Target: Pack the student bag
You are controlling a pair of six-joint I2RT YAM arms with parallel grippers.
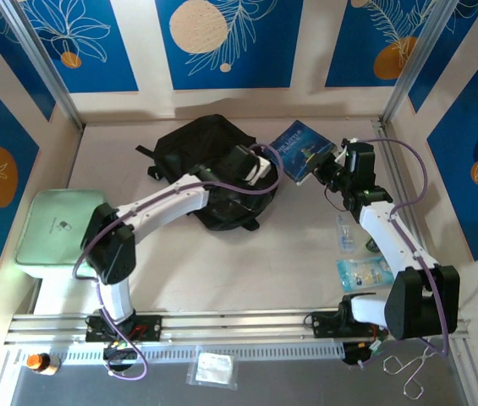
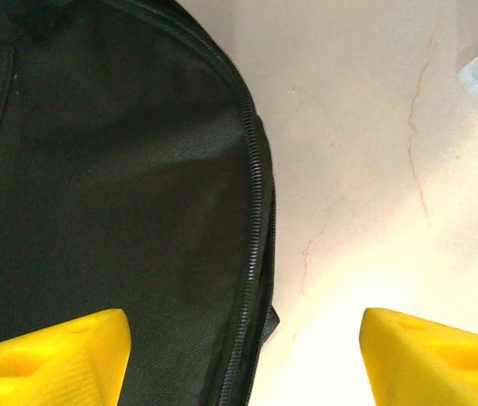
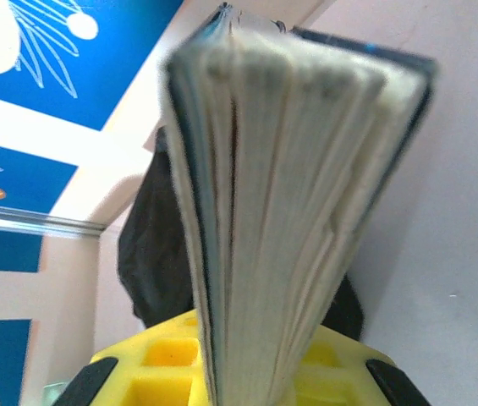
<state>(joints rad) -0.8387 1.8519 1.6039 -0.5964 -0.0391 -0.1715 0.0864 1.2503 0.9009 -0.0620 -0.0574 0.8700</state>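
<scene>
The bag's seam already runs between my left gripper's spread yellow fingers, so next I need to lower that gripper onto the bag's zipper edge [image 1: 270, 179] [image 2: 240, 338] and close there.
The black student bag [image 1: 200, 161] lies at the back middle of the table. My left gripper [image 1: 260, 172] hovers open over the bag's right edge, its yellow fingers [image 2: 48, 355] spread across the zipper seam [image 2: 254, 211] and the bare table. My right gripper [image 1: 321, 175] is shut on a dark blue book [image 1: 302, 150], held lifted and tilted just right of the bag. In the right wrist view the book's page edges [image 3: 289, 211] face the camera, with the bag [image 3: 150, 254] dark behind them.
A pale green box [image 1: 52, 227] sits at the left edge. Clear plastic packets [image 1: 364, 272] lie by the right arm, and another small packet [image 1: 215, 368] rests on the front ledge. Metal frame posts [image 1: 412, 59] stand at the back corners.
</scene>
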